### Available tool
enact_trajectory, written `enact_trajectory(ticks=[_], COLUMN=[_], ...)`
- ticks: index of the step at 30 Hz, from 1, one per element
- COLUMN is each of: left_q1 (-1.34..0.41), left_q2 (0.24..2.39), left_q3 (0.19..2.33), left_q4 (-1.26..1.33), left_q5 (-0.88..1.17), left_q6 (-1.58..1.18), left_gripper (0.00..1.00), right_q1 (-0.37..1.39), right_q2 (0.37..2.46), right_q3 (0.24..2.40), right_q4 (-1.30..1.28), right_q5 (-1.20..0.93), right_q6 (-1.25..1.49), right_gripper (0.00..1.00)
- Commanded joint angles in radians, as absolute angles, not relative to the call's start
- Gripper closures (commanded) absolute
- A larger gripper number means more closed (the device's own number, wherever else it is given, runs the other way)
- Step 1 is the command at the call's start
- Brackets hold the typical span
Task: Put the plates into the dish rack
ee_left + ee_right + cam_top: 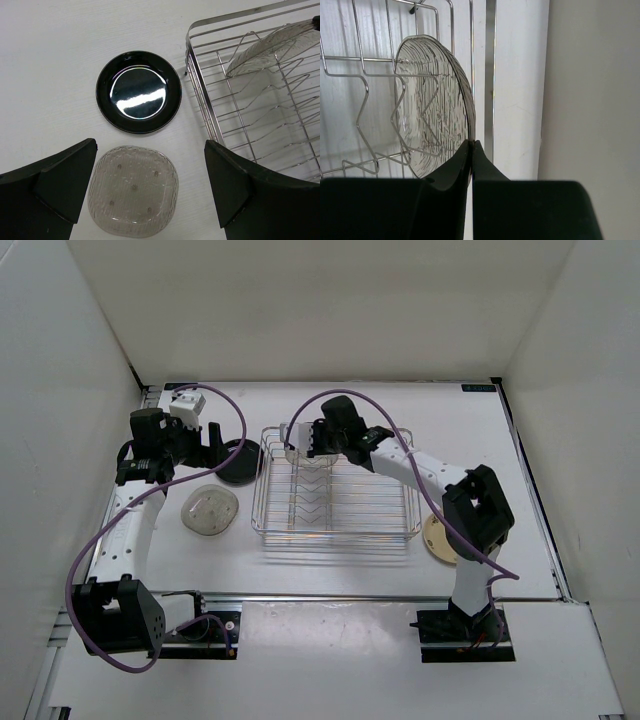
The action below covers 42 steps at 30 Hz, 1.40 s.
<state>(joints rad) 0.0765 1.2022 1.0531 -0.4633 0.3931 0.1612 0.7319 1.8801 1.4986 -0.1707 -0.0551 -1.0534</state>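
Note:
My left gripper lowers and tilts onto the black plate's rim away from the rack next, since open tabletop there leaves room for a finger.
The chrome wire dish rack (400,525) stands mid-table. My right gripper (318,440) is shut on the rim of a clear ribbed glass plate (432,115), held on edge among the V dividers at the rack's far left end (365,97). The fingertips pinch the rim (471,143). My left gripper (214,445) is open and empty above the table left of the rack. Beneath it lie a glossy black plate (138,92) and a second clear plate (134,191), which shows between the open fingers. A cream-yellow plate (438,540) lies right of the rack, partly hidden by the right arm. No white plate shows.
White walls enclose the table on three sides. The rack's left wall (202,95) is close to the black plate. A purple cable (235,405) loops over the left arm, and another runs along the right arm. The arm bases (130,615) sit at the near edge.

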Motion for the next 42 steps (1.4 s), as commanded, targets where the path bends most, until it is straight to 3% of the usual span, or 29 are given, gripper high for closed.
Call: enact_trajectory(ticks=[1, 13, 19, 21, 27, 42], left_q1=[0.081, 0.081, 0.081, 0.081, 0.081, 0.081], left_q2=[1.175, 1.175, 1.175, 1.175, 1.175, 1.175], left_q3=[1.051, 1.051, 1.051, 1.051, 1.042, 1.042], left_q4=[-0.453, -0.453, -0.453, -0.453, -0.453, -0.453], left_q5=[0.419, 0.419, 0.419, 0.419, 0.419, 0.381], left_q6=[0.17, 0.17, 0.17, 0.17, 0.17, 0.17], left_gripper=[0.0, 0.0, 0.0, 0.0, 0.0, 0.0], right_q1=[0.735, 0.735, 0.735, 0.744, 0.744, 0.744], right_q2=[1.878, 1.911, 1.921, 1.921, 1.91, 1.744], right_q3=[1.528, 1.528, 1.516, 1.516, 1.485, 1.447], right_q4=[-0.258, -0.235, -0.19, -0.19, -0.115, 0.012], right_q5=[-0.115, -0.052, 0.004, 0.024, 0.095, 0.255], right_q6=[-1.037, -1.011, -0.992, -0.992, -0.994, -1.106], right_gripper=[1.0, 0.98, 0.83, 0.68, 0.46, 0.32])
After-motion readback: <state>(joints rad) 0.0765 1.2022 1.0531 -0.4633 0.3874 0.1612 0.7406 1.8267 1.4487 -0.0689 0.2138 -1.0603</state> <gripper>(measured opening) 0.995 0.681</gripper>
